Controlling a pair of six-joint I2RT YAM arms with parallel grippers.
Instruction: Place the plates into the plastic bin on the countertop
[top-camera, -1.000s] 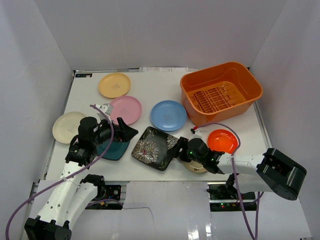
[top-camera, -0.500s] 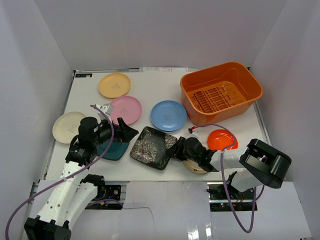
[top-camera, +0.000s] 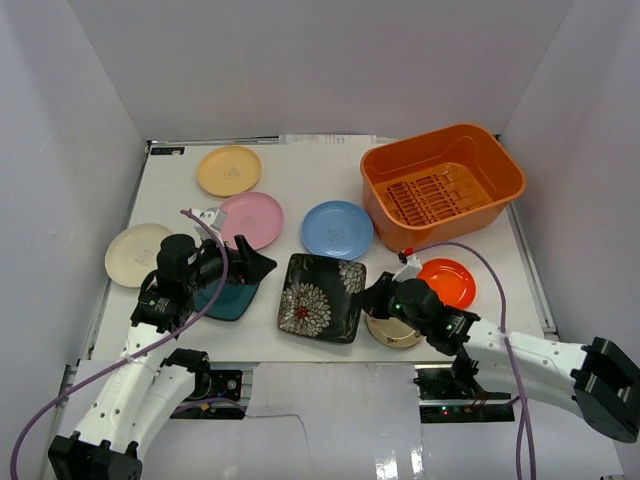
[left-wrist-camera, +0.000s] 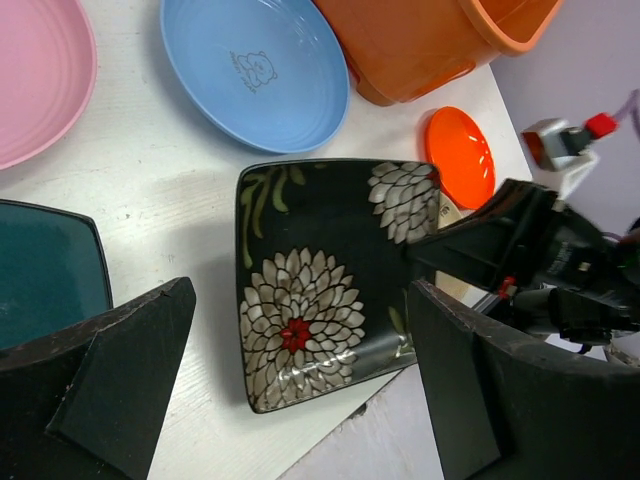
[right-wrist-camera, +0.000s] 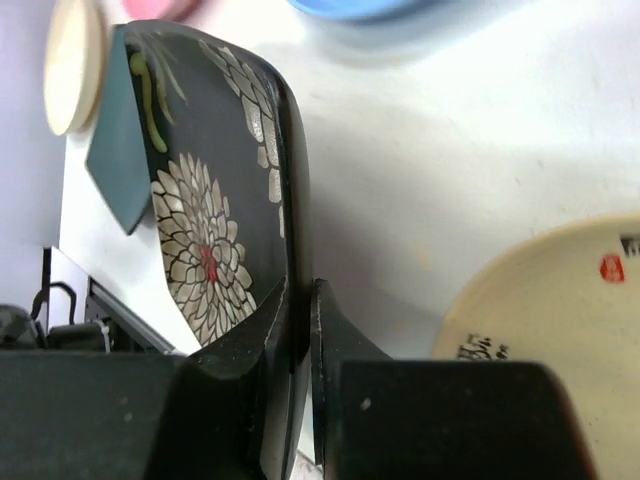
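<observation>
The orange bin's empty slotted bottom lies outward of my right gripper. The gripper lifts the floral plate (top-camera: 320, 297) over the bin's rim next, then lowers and releases it inside.
The square black floral plate (top-camera: 320, 297) is held up off the white countertop (top-camera: 300, 180), near its front. My right gripper (top-camera: 372, 298) is shut on its right rim, and the wrist view shows that rim pinched between the fingers (right-wrist-camera: 300, 295). The left gripper (top-camera: 250, 268) hangs open over the dark teal plate (top-camera: 225, 298), with the floral plate (left-wrist-camera: 320, 300) in view between its fingers. Yellow (top-camera: 229, 170), pink (top-camera: 250, 219), blue (top-camera: 337, 230) and cream (top-camera: 137, 254) plates lie further back and left. The red-orange plate (top-camera: 447, 282) and the beige plate (top-camera: 392, 332) sit by my right arm. The orange plastic bin (top-camera: 440, 225) stands at the back right, holding no plates.
White walls close in the countertop on three sides. The floral plate's near corner sits close to the front edge (left-wrist-camera: 330, 420). A cable loops over the red-orange plate from the right wrist.
The right gripper has shut on the floral plate's right rim. The plate has turned squarer to the table edge and shifted slightly right. The left arm has stayed still.
</observation>
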